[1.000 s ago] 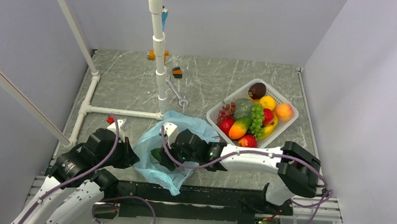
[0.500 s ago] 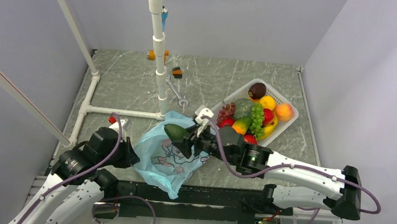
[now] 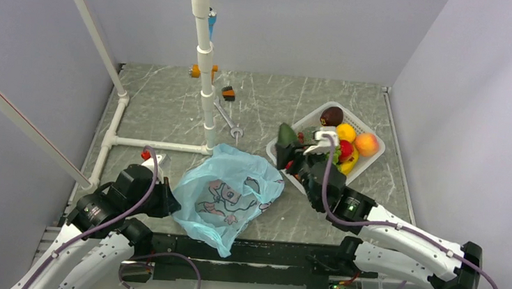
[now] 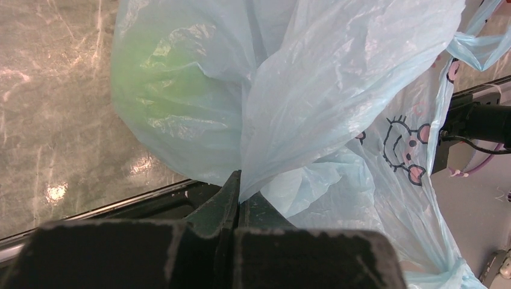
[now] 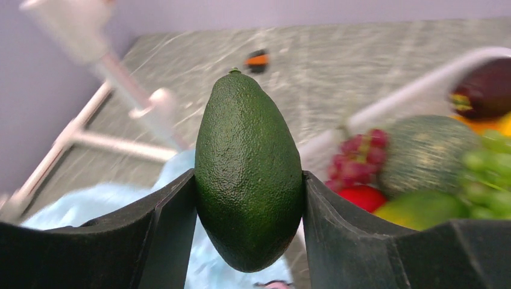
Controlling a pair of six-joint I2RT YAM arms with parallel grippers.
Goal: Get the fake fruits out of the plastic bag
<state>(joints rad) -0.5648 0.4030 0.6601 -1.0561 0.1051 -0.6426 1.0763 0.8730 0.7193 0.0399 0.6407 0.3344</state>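
Note:
My right gripper holds the avocado, which still hangs only above the basket's rim. Next, it should move outward and down beside the basket's dark purple fruit and release the avocado.
The light-blue plastic bag (image 3: 224, 198) lies crumpled on the table at the front centre. My left gripper (image 3: 166, 203) is at its left edge, shut on a fold of the bag (image 4: 241, 189). A lime-green fruit (image 4: 163, 90) shows through the film inside the bag. My right gripper (image 3: 293, 150) is shut on a dark green avocado (image 3: 286, 134), held upright between the fingers (image 5: 248, 174). It hangs above the left corner of the white basket (image 3: 365, 124), clear of the bag.
The basket holds several fruits, among them purple grapes (image 5: 361, 150) and a netted melon (image 5: 428, 150). A white pipe frame (image 3: 205, 91) stands behind the bag. A wrench (image 3: 227, 121) and small orange parts (image 3: 195, 71) lie further back.
My right gripper has lifted the avocado out of the bag and carried it up and right to the basket's corner. The bag has sagged flatter. The left gripper holds as before.

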